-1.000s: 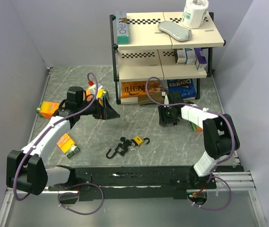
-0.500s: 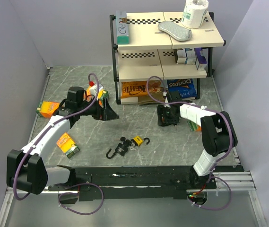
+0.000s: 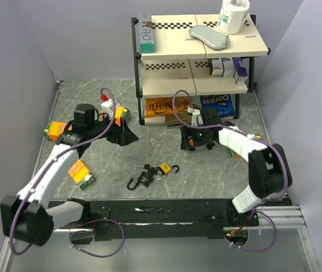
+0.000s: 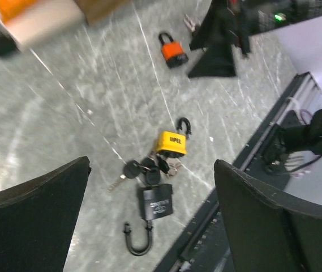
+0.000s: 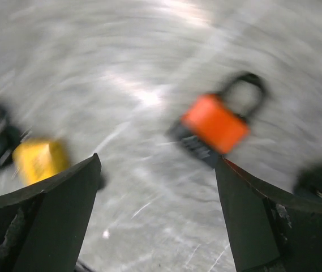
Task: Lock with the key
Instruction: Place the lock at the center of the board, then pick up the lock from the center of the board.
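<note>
The yellow padlock's shackle is open, but the orange padlock's shackle isn't. My right gripper should next come back from the orange padlock, turn and move down onto the yellow padlock's body (image 3: 164, 169) (image 5: 41, 161).
A black padlock (image 4: 157, 201) with its shackle swung open lies on the grey table near the front edge. A bunch of keys (image 4: 141, 169) lies between it and a yellow padlock (image 4: 172, 143). In the top view they are the black padlock (image 3: 142, 179) and the yellow one (image 3: 164, 169). An orange padlock (image 5: 216, 123) with a shut shackle lies further back, just beyond my right gripper (image 5: 158, 164). My right gripper (image 3: 188, 139) is open and empty. My left gripper (image 3: 127, 136) is open and empty, raised above the table and looking down at the padlocks (image 4: 152, 170).
A two-tier shelf rack (image 3: 140, 68) stands at the back with snack bags, boxes, a sponge and a paper roll. Orange cartons (image 3: 80, 173) (image 3: 54, 130) lie on the left. An orange carton sits behind the left gripper. The black front rail (image 3: 161, 212) runs along the near edge.
My right gripper has moved left, towards the yellow padlock. My left arm has drawn back and left a little. The padlocks and keys have not moved.
</note>
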Robot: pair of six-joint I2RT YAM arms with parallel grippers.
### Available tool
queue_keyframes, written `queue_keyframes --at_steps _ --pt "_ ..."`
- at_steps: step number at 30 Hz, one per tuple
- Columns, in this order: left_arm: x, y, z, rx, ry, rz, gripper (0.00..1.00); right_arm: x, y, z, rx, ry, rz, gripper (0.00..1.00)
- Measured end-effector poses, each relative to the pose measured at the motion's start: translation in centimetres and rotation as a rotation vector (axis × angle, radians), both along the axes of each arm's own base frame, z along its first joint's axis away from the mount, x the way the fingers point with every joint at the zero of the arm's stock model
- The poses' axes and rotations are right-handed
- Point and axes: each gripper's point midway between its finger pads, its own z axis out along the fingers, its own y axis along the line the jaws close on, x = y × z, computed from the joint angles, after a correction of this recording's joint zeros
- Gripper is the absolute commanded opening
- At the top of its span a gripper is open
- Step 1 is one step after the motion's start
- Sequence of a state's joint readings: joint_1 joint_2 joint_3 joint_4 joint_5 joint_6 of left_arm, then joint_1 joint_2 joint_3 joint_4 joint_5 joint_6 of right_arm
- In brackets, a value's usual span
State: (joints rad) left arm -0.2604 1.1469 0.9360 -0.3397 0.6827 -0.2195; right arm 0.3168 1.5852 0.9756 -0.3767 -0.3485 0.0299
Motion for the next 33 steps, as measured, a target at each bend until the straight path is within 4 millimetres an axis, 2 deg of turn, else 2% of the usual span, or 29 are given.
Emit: queue_keyframes --at_steps 4,7,10,13,22,27,33 --pt "-0.8 0.6 2.3 0.007 -0.127 -0.001 0.96 -2.1 3.4 4.3 0.084 -0.191 0.349 0.90" --pt "-1.4 0.8 3.2 0.005 -0.165 -0.011 0.96 -4.6 5.8 5.2 0.073 -0.323 0.678 0.90" --pt "-1.4 0.9 2.6 -0.005 -0.126 -0.022 0.96 -6.9 7.4 4.5 0.074 -0.368 0.902 0.90" --pt "-1.2 1.8 2.1 -0.018 -0.087 -0.006 0.96 -8.4 8.5 3.7 0.083 -0.393 1.066 0.90" --pt "-1.9 3.1 2.0 -0.081 -0.017 -0.014 0.98 -10.0 11.0 1.6 0.076 -0.449 1.354 0.89" --pt "-2.0 3.5 1.5 -0.110 0.032 -0.012 0.99 -9.8 12.5 0.7 0.055 -0.471 1.482 0.87" --pt "-1.9 3.7 1.3 -0.126 0.053 -0.013 0.99 -10.3 12.3 -1.3 0.002 -0.443 1.595 0.84"
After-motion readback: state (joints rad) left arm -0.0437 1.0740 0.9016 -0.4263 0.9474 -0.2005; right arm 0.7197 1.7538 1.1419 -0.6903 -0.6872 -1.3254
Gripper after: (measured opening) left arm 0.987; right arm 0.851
